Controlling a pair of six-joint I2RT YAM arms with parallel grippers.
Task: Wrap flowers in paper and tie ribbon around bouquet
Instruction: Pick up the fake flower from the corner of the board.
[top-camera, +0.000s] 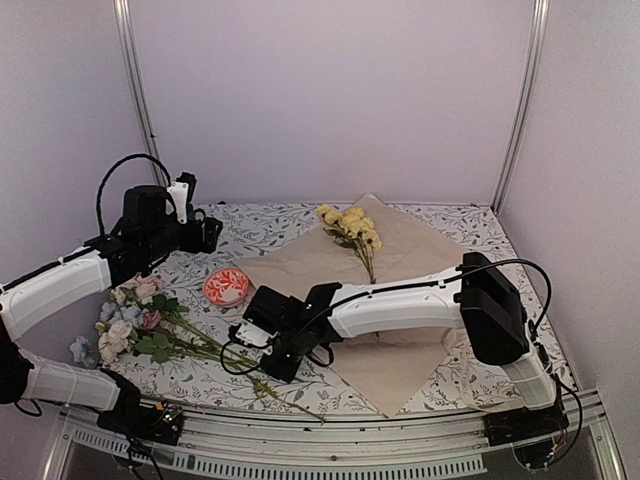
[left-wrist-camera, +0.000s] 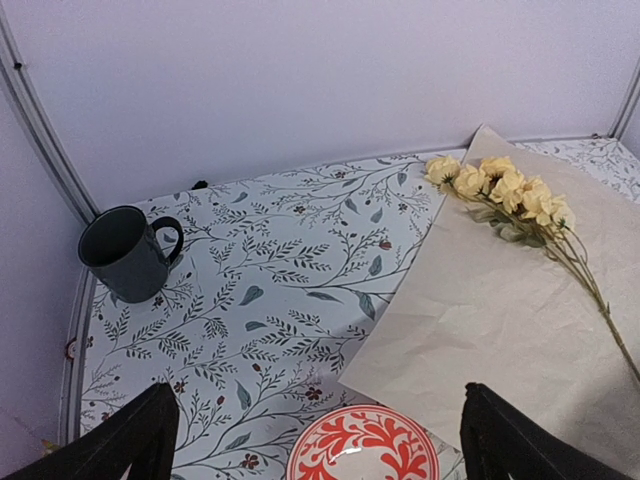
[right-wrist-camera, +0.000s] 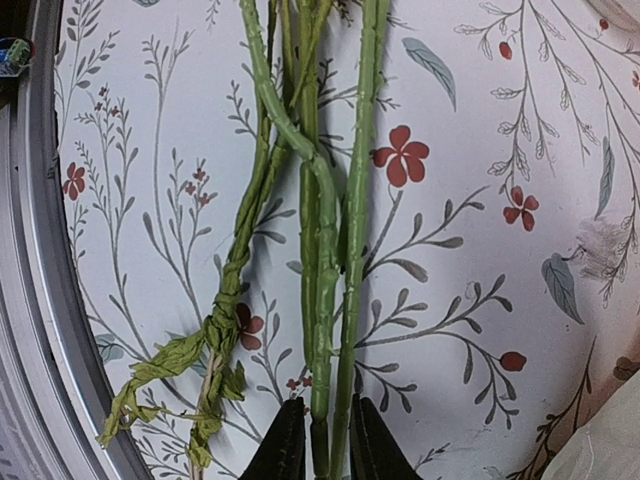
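Observation:
The yellow flowers already lie on the peach paper, so the right gripper should go up, swing over the bare paper (top-camera: 400, 248) beside them, then come down and release the stem.
A bunch of pink, pale blue and white flowers (top-camera: 130, 318) lies at the table's left front, its long green stems (right-wrist-camera: 322, 230) running toward the near edge. My right gripper (top-camera: 246, 346) reaches across to them and is shut on one of the stems (right-wrist-camera: 328, 445). A loose stem with frayed green wrapping (right-wrist-camera: 215, 340) lies just left of the jaws. A sprig of yellow flowers (top-camera: 350, 229) (left-wrist-camera: 505, 190) rests on the pale peach paper (top-camera: 420, 255) (left-wrist-camera: 500, 310), which is spread flat. My left gripper (top-camera: 207, 232) (left-wrist-camera: 320, 452) hangs open above the table's left back. The ribbon is out of view.
A red-and-white dish (top-camera: 226, 287) (left-wrist-camera: 362, 447) sits by the paper's left corner, below the left gripper. A dark mug (left-wrist-camera: 125, 252) stands in the back left corner. The metal table rim (right-wrist-camera: 40, 300) runs close to the stem ends. White walls enclose the table.

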